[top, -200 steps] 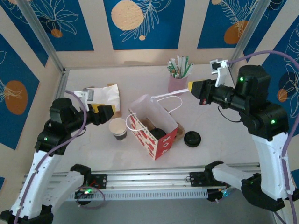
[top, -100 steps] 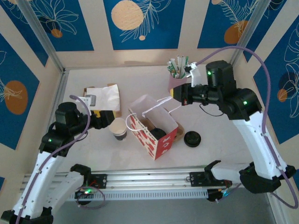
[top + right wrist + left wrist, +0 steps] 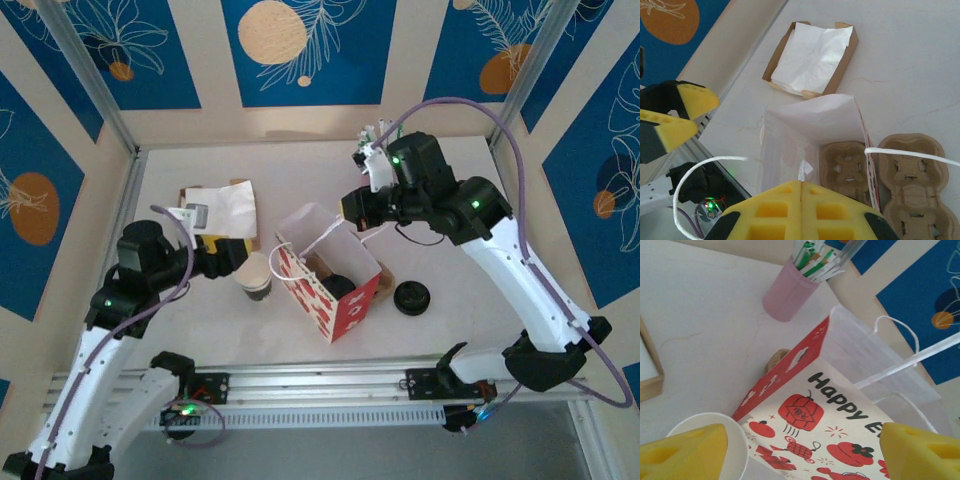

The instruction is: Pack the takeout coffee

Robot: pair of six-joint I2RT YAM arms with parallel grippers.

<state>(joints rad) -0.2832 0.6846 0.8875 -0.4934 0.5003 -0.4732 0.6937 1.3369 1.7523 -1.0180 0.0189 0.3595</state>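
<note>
The white wrapped straw is still held too high, so next my right gripper needs to move down and across the open bag to the bag's rim (image 3: pixel 294 220) (image 3: pixel 812 102) nearest the brown napkin tray and release the straw into the bag.
The takeout coffee, with a black lid, stands in the red-and-white paper bag, and an empty off-white paper cup (image 3: pixel 253 273) stands on the table just left of the bag (image 3: pixel 327 292). My left gripper (image 3: pixel 231 252) is open at the cup's left side. In the left wrist view the cup's rim (image 3: pixel 737 447) lies by one yellow finger (image 3: pixel 682 452), with the bag's printed side (image 3: pixel 840 415) beyond the gap. My right gripper (image 3: pixel 350 207) hangs over the bag's far edge, shut on one white wrapped straw (image 3: pixel 910 357), which slants down toward the open bag. From the right wrist view I look down into the open bag (image 3: pixel 810 125) past my shut right gripper (image 3: pixel 801 186).
A brown pulp cup carrier (image 3: pixel 845 165) lies in the bag and another (image 3: pixel 912 187) beside it. A black lid (image 3: pixel 411 297) rests right of the bag. The pink cup of straws (image 3: pixel 790 292) stands behind. A brown tray with white paper (image 3: pixel 222 205) sits at back left.
My right arm has swung left with the wrapped straw, from the table's right side to above the bag's far edge. The left gripper has edged closer to the cup.
</note>
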